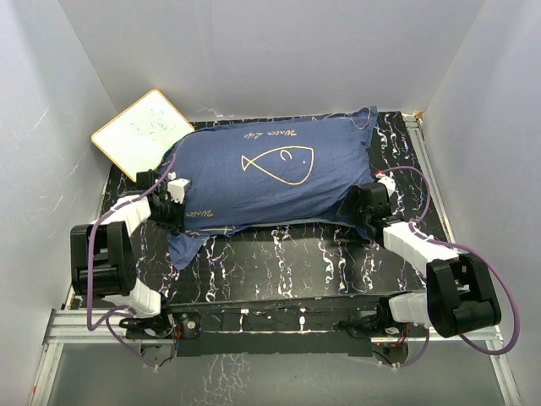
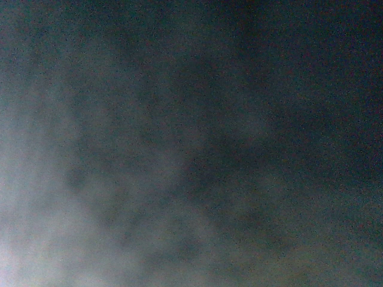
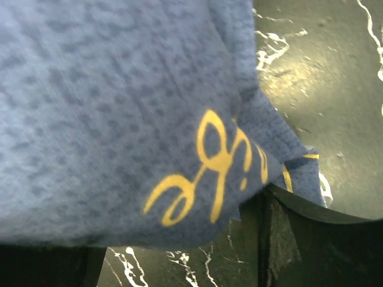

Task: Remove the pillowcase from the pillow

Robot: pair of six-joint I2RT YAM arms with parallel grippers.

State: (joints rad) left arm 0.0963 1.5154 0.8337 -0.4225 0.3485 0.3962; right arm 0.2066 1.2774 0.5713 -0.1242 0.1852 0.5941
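Note:
My left gripper moves up next, carries the pillowcase's fold outward, and will release it high above the table to turn the pillow over, since the fish faces up.
The navy pillowcase (image 1: 270,173), with its gold fish outline and script, lies across the middle of the black marbled table (image 1: 296,262), bulging and full. The pillow is hidden inside it. My left gripper (image 1: 175,207) is pressed against the pillowcase's left end. The left wrist view is only dark blur, so its jaws do not show. My right gripper (image 1: 361,205) is at the right end. In the right wrist view its fingers (image 3: 287,239) stand wide apart, with the scripted cloth (image 3: 119,107) bulging over the gap between them (image 3: 173,257).
A flat white board (image 1: 144,131) with an orange edge leans in the back left corner. White walls close in the table on three sides. A loose cloth corner (image 1: 188,247) trails towards the front left.

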